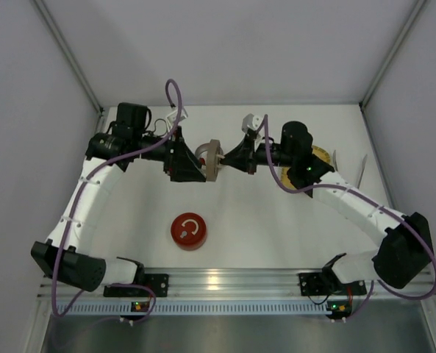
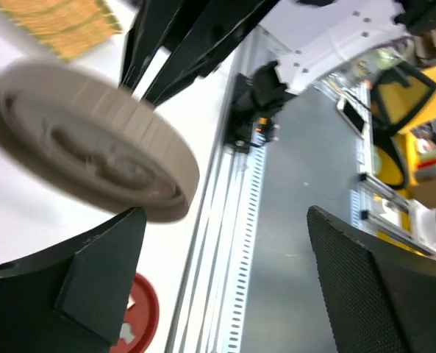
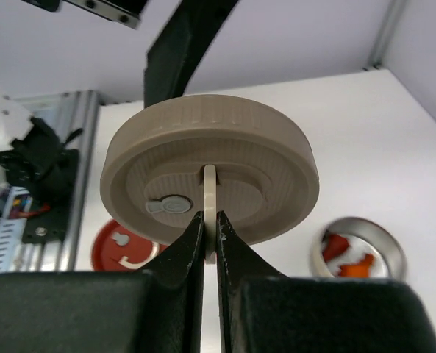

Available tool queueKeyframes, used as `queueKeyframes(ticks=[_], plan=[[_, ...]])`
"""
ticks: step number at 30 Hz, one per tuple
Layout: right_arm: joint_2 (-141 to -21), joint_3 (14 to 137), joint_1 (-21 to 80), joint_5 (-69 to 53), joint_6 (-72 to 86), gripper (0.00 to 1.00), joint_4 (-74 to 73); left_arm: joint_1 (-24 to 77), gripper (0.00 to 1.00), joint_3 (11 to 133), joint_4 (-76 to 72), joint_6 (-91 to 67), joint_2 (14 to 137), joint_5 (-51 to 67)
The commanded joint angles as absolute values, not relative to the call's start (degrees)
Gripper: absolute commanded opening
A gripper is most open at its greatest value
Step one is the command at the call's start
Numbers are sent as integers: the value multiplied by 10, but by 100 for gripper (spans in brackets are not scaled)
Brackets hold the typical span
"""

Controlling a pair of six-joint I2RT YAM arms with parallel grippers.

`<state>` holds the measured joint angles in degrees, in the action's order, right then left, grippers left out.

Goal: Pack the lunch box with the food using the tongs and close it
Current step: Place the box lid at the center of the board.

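Observation:
I will next tilt my right gripper down and lower it back to release the lid. The bare tabletop (image 1: 254, 215) beside the red disc is below and back of it.
The beige round lid (image 3: 210, 158) of the lunch box hangs in the air on edge. My right gripper (image 3: 210, 220) is shut on its thin upright handle. From above, the lid (image 1: 211, 159) sits between my right gripper (image 1: 236, 159) and my left gripper (image 1: 192, 165). My left gripper (image 2: 225, 283) is open and holds nothing, with the lid (image 2: 93, 147) just beyond its left finger. The round steel lunch box (image 3: 328, 254) stands on the table below the lid, with red and orange food (image 3: 350, 261) inside. Thin pale tongs (image 1: 362, 170) lie at the far right.
A red disc (image 1: 188, 230) lies on the table in front of the arms. The yellow woven tray (image 1: 322, 157) lies behind my right arm, partly hidden. The aluminium rail (image 1: 225, 281) runs along the near edge. White walls close in the sides and back.

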<state>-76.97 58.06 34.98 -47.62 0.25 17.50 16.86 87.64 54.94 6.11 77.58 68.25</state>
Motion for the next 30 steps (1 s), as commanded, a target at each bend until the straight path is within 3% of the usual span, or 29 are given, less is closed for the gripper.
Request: queueKeyframes(ticks=[1,5,12,20,30], plan=[[-723,665,344,-377,-161,0,-103,139,98,888,511,28,751,605],[-703,707,343,-280,-268,0,-333,81,98,954,572,53,777,537],[-788,779,345,-148,-326,0,-540,5,98,960,630,84,780,483],[-903,759,382,-71,-297,0,-572,-33,98,937,646,55,787,491],[-1010,736,417,-44,-213,0,-469,-33,98,915,646,61,781,475]])
